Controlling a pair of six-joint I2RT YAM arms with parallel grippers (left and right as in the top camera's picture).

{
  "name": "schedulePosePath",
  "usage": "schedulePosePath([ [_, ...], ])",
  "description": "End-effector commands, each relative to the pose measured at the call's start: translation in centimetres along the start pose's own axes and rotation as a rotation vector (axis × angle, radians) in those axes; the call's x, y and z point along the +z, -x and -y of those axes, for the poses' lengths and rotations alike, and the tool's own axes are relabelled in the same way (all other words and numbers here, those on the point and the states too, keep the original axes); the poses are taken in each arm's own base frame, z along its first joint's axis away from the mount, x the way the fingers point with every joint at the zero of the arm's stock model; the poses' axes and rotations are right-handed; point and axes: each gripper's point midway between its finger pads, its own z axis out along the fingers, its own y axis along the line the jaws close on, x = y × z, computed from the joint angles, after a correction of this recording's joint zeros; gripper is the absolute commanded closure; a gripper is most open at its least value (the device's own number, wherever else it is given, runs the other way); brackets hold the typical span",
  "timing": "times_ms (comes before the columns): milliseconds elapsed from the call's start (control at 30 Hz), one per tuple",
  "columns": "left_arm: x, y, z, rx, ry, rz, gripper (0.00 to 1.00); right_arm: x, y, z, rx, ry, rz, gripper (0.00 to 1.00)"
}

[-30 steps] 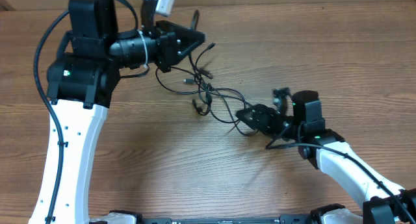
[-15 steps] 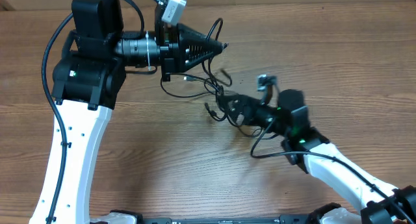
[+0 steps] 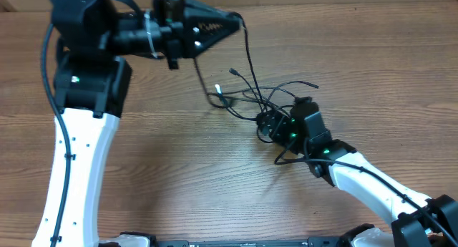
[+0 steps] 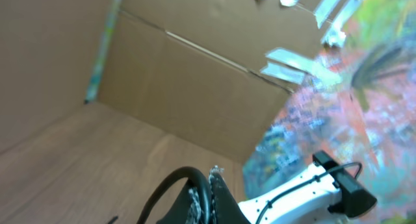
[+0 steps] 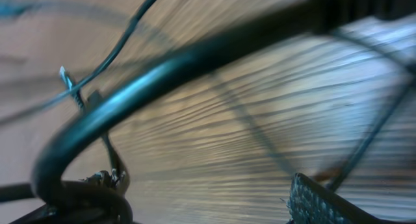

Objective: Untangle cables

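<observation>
The left gripper pulls the cable piece left in the overhead view next, as it still runs down into the tangle below, and will let go of it later so that the right gripper can carry it off to the right.
Two thin black cables (image 3: 252,97) lie tangled on the wooden table, with small plugs (image 3: 220,90) at their left ends. My left gripper (image 3: 236,21) is at the top, raised and pointing right. It is shut on one cable strand (image 3: 250,57) that hangs down into the tangle. In the left wrist view the fingers (image 4: 217,199) pinch a black cable loop (image 4: 170,188). My right gripper (image 3: 267,122) sits at the tangle's lower right edge. In the right wrist view it (image 5: 208,201) is open, with cable strands (image 5: 162,68) crossing close in front.
The wooden table (image 3: 179,168) fills the overhead view. The left arm's white link (image 3: 79,161) stands at the left and the right arm's white link (image 3: 365,182) runs in from the lower right. A thicker arm wire (image 3: 286,157) loops by the right wrist.
My left gripper has swung up and back with the cable strand, drawing it upward out of the tangle. My right gripper has moved left to the tangle, and the tangle has shifted right.
</observation>
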Motion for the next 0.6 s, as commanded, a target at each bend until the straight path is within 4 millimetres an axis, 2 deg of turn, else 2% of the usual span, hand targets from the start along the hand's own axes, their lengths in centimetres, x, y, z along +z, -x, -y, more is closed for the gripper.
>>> schedulePosePath([
  [0,-3.6,2.3,-0.3,-0.009,0.083,0.057,0.96,-0.4,1.9,5.7,0.103,-0.180,0.049,0.17],
  [67,-4.8,2.6,-1.0,-0.013,0.121,0.072,0.96,-0.6,2.3,6.3,0.097,-0.180,0.033,0.23],
  [100,-5.5,2.7,-1.5,-0.022,0.141,0.079,0.96,-0.6,2.2,5.7,0.046,-0.134,-0.001,0.31],
  [167,-6.3,2.6,-2.3,-0.046,0.172,0.088,0.96,-0.8,1.7,3.7,-0.052,-0.004,-0.069,0.60],
  [233,-6.6,2.0,-2.9,-0.062,0.188,0.083,0.96,-1.4,0.9,0.7,-0.134,0.172,-0.141,0.80],
  [267,-6.6,1.8,-3.2,-0.066,0.192,0.079,0.96,-1.7,0.6,-0.2,-0.148,0.219,-0.160,0.85],
  [367,-6.7,0.7,-4.7,-0.107,0.237,0.073,0.96,-2.9,-0.3,-2.8,-0.182,0.362,-0.216,0.96],
  [500,-7.7,-1.9,-8.6,-0.246,0.407,0.068,0.92,-5.4,-1.6,-6.3,-0.248,0.571,-0.294,0.96],
  [567,-8.8,-3.9,-11.3,-0.345,0.544,0.055,0.90,-7.1,-2.1,-8.3,-0.302,0.699,-0.328,0.96],
])
